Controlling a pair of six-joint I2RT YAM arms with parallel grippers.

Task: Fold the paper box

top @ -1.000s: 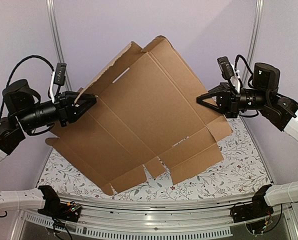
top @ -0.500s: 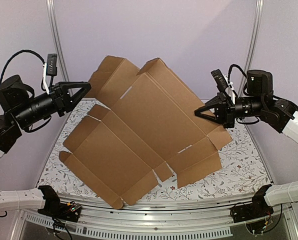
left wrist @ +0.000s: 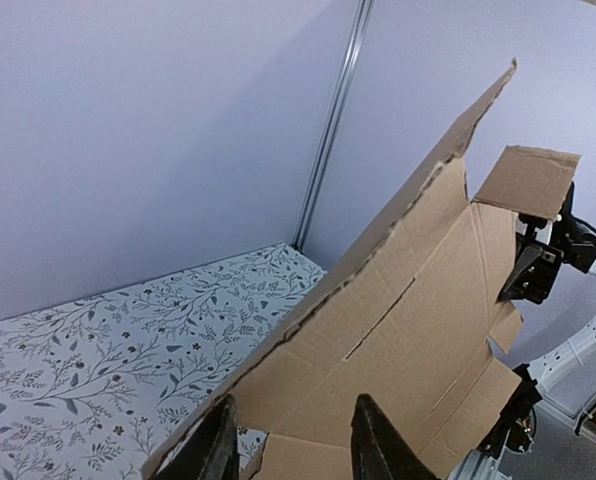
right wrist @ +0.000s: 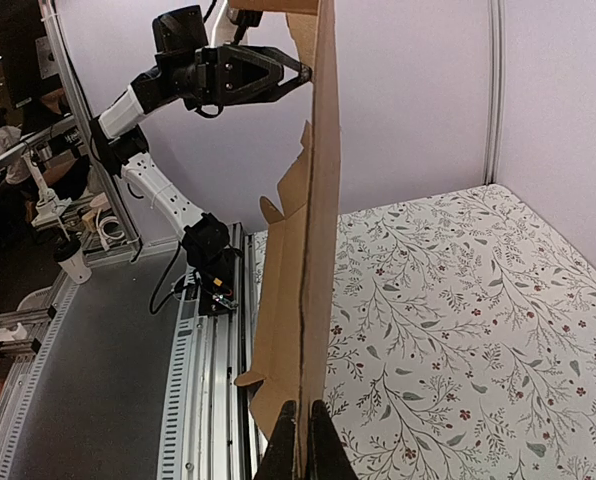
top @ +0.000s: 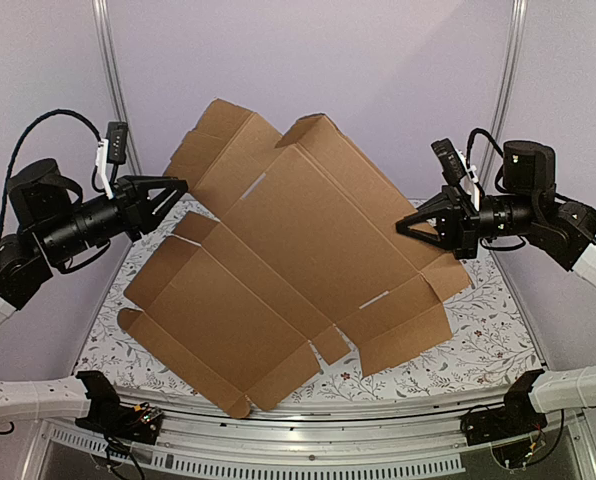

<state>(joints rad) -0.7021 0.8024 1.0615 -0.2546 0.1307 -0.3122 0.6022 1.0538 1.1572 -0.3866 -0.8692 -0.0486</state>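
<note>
My left gripper lowers past the upper flap's bottom corner onto the small flap (top: 195,227) (left wrist: 303,457) beneath it next, since the open, empty fingers still stand above that flap.
The paper box (top: 288,270) is an unfolded brown cardboard sheet with flaps and slits, tilted, its near left part resting on the table and its far right side lifted. My right gripper (top: 405,226) is shut on the sheet's right edge; in the right wrist view the sheet (right wrist: 303,260) stands edge-on between the closed fingers (right wrist: 300,445). My left gripper (top: 178,186) is open and empty, apart from the sheet's upper left flap. In the left wrist view its fingers (left wrist: 373,440) frame the sheet (left wrist: 418,310) without touching it.
The table (top: 478,340) has a floral cloth. Metal frame posts (top: 110,90) stand at the back corners against lilac walls. A metal rail (top: 308,440) runs along the near edge with both arm bases.
My left gripper let go of the sheet's left edge and opened. The sheet's left side dropped onto the table. The right gripper kept its hold and shifted slightly right.
</note>
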